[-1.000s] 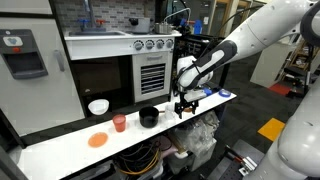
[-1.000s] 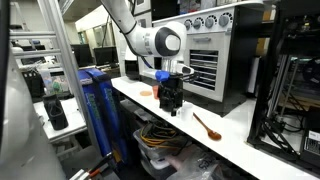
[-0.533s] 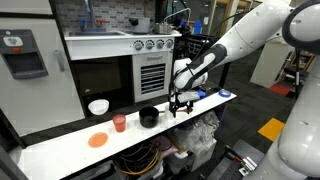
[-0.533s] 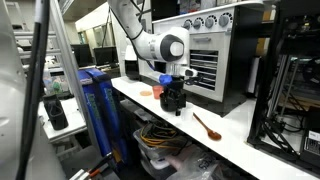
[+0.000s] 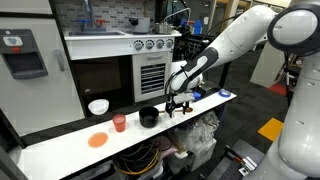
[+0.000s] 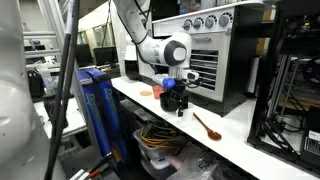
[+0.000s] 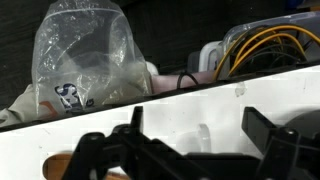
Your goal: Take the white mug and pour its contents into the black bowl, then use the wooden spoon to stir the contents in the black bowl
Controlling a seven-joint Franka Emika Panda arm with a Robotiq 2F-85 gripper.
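Note:
The robot's gripper will next go down and slightly outward to the untouched mug, with its open fingers around the mug's thin white side.
My gripper [image 5: 178, 104] hangs low over the white counter just right of the black bowl [image 5: 148, 117], jaws open. The wrist view has the gripper [image 7: 200, 128] with its dark fingers [image 7: 266, 126] spread wide. A pale white mug [image 7: 203, 140] shows faintly on the counter between them, untouched. In both exterior views the gripper [image 6: 178, 100] partly hides the mug. The wooden spoon [image 6: 207, 126] lies flat on the counter, a little way from the gripper on the side away from the bowl.
A red cup [image 5: 119, 123], a flat orange disc [image 5: 97, 140] and a wide white bowl [image 5: 98, 106] stand beyond the black bowl. A white oven backs the counter. Below the counter's front edge are a plastic bag [image 7: 85, 55] and a bin of yellow cables [image 7: 270, 45].
The gripper has shifted slightly along the counter toward the black bowl and stayed open. Nothing on the counter has moved.

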